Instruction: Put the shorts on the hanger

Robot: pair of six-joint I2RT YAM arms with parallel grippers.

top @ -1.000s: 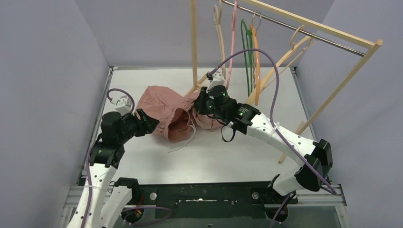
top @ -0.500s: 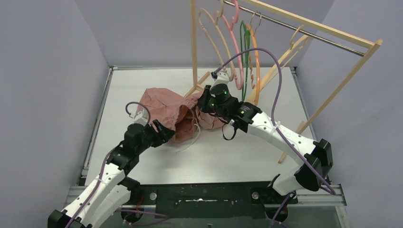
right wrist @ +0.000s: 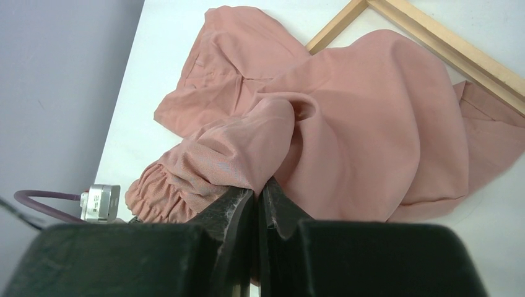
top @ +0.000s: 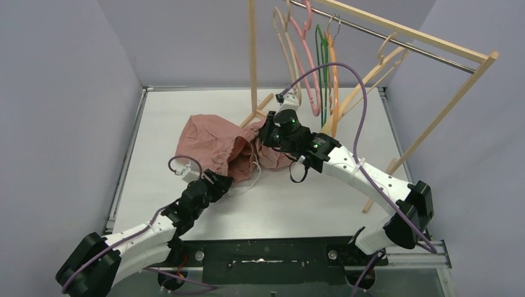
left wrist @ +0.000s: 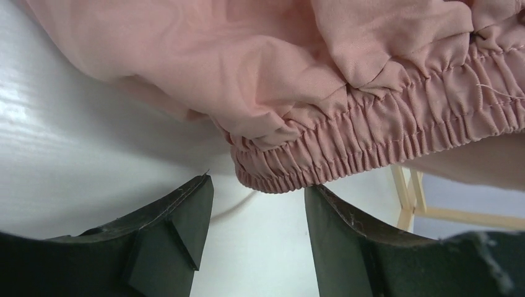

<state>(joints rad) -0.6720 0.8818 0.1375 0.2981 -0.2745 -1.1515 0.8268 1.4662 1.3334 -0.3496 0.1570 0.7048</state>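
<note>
My right gripper has its fold (right wrist: 257,184) of the shorts, which lie bunched across the rack's base. Next it needs to lift the fold and pull it back, to the right in the overhead view, to open the shorts.
The dusty-pink shorts (top: 210,139) lie bunched on the white table, partly lifted at their right side. My right gripper (top: 263,131) is shut on a fold of the shorts (right wrist: 347,142), pinched between its fingers (right wrist: 235,207). My left gripper (top: 221,184) is open and empty, low at the front edge of the shorts, with the gathered waistband (left wrist: 384,139) just above its fingertips (left wrist: 195,204). The white drawstring (top: 251,179) trails onto the table. The pink hanger (top: 304,59) hangs on the rack's rod behind my right gripper.
A wooden clothes rack (top: 396,37) stands at the back right; its base frame (right wrist: 446,52) lies on the table behind the shorts. A beige hanger (top: 286,46), a green hanger (top: 322,62), an orange hanger (top: 335,80) and another beige hanger (top: 387,52) hang on it.
My left arm has swung down and forward, so its gripper now sits low at the front edge of the shorts. The beige and pink hangers have swung on the rod. The right gripper keeps its hold.
</note>
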